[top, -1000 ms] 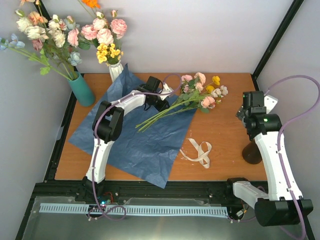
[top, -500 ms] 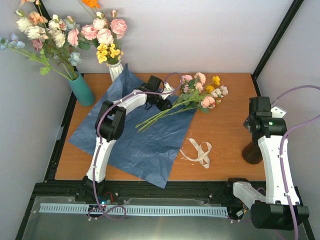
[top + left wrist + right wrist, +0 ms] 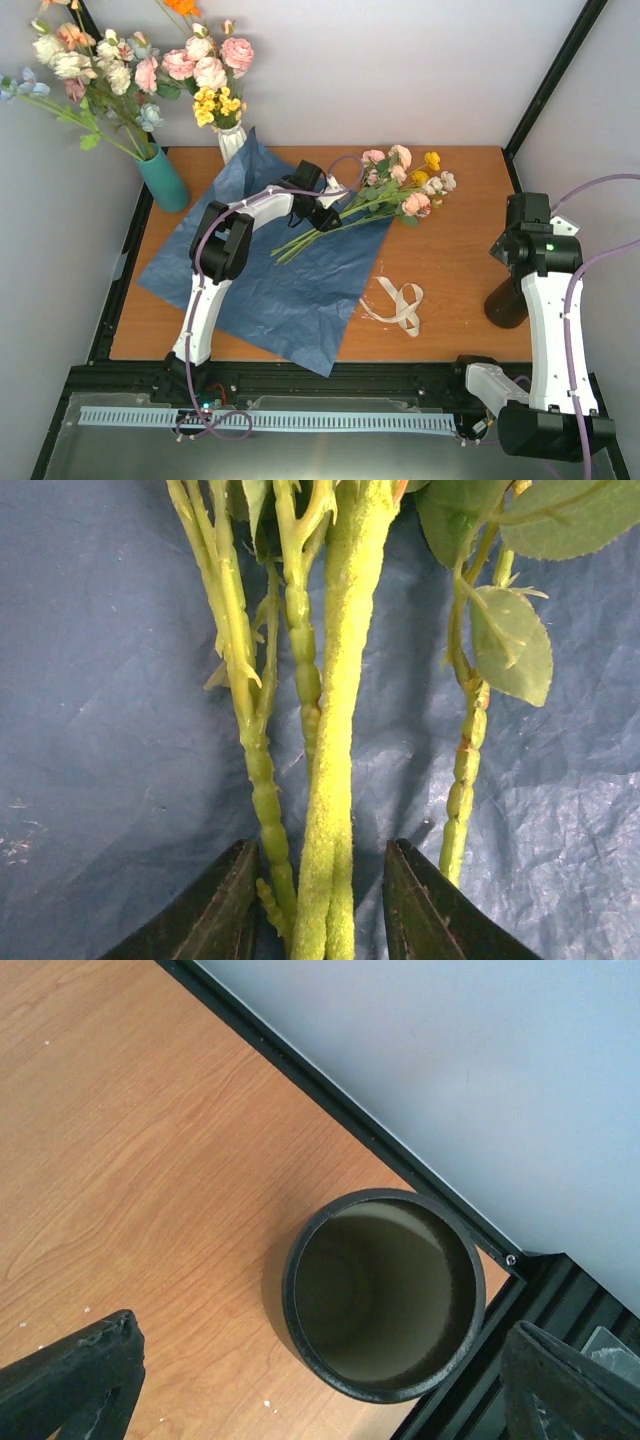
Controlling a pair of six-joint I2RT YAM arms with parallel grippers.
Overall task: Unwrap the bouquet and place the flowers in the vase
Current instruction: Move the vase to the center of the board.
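My right gripper will next go down onto the edge of the vase's rim facing the open tabletop, one finger inside the vase's opening, as the bar runs close by the dark vase (image 3: 503, 305).
The bouquet lies undone: its flowers (image 3: 405, 187) rest on the table with their green stems (image 3: 318, 230) across the spread blue paper (image 3: 280, 290), and the beige ribbon (image 3: 400, 302) lies loose nearby. My left gripper (image 3: 325, 214) is low over the stems. In the left wrist view its jaws (image 3: 320, 848) stand apart around the stems (image 3: 330, 780), with a gap beside the right finger. The dark vase (image 3: 503, 305) stands at the table's right edge. My right gripper (image 3: 318, 1360) hangs wide open above it, looking down into the vase (image 3: 292, 1300), with nothing between its fingers.
A teal vase (image 3: 165, 182) and a white ribbed vase (image 3: 232, 142), each with a large bunch, stand at the back left. A black frame rail (image 3: 400, 1165) and the wall run close behind the dark vase.
My right arm has swung right and nearer, ending over the dark vase. My left gripper's jaws have widened around the stems and shifted slightly along them.
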